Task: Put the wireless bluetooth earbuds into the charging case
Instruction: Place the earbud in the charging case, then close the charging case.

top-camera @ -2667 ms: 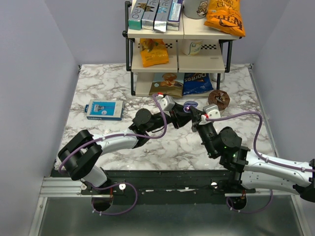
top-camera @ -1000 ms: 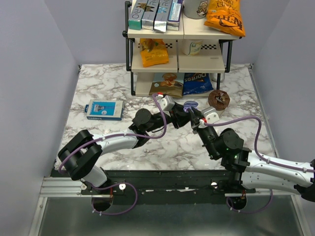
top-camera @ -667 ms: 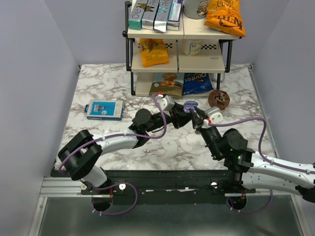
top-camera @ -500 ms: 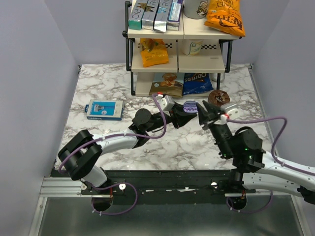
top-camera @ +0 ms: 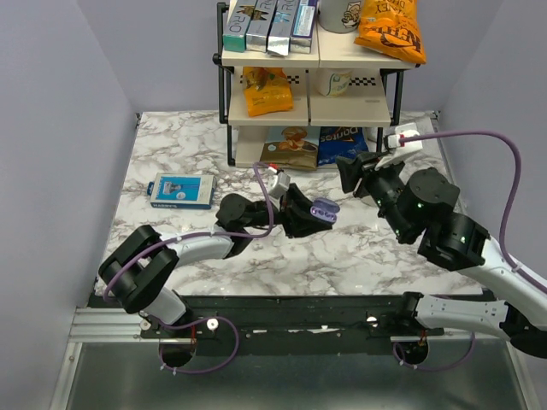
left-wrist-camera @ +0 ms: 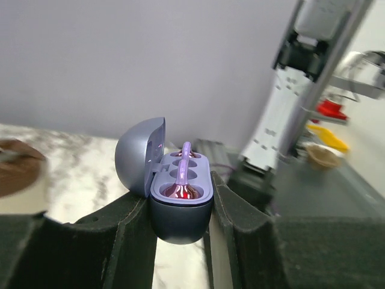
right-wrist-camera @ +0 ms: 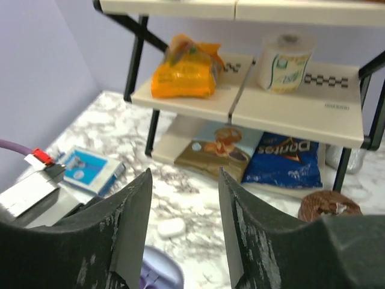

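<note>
Once the lid is shut, I will tilt my left gripper downward, lower the case onto the bare marble before the Doritos bag and let it go, since the earbud is already in the case.
The lavender-blue charging case is clamped between the fingers of my left gripper, which is shut on it. Its lid stands open to the left. A glossy purple earbud sits in the near socket with its stem pointing away, and a second reddish glint shows in the far socket. From above, the case is held over the table's middle by the left gripper. My right gripper hangs raised to its right, open and empty, with the case below its left finger.
A three-tier shelf rack with snack bags stands at the back, a blue Doritos bag on its lowest shelf. A cream tub with a brown top, a white oval object and a blue box lie on the marble table.
My right gripper opened, lifted off the case and pulled back up and to the right. The left gripper, still shut on the case, drew slightly nearer and to the left.
</note>
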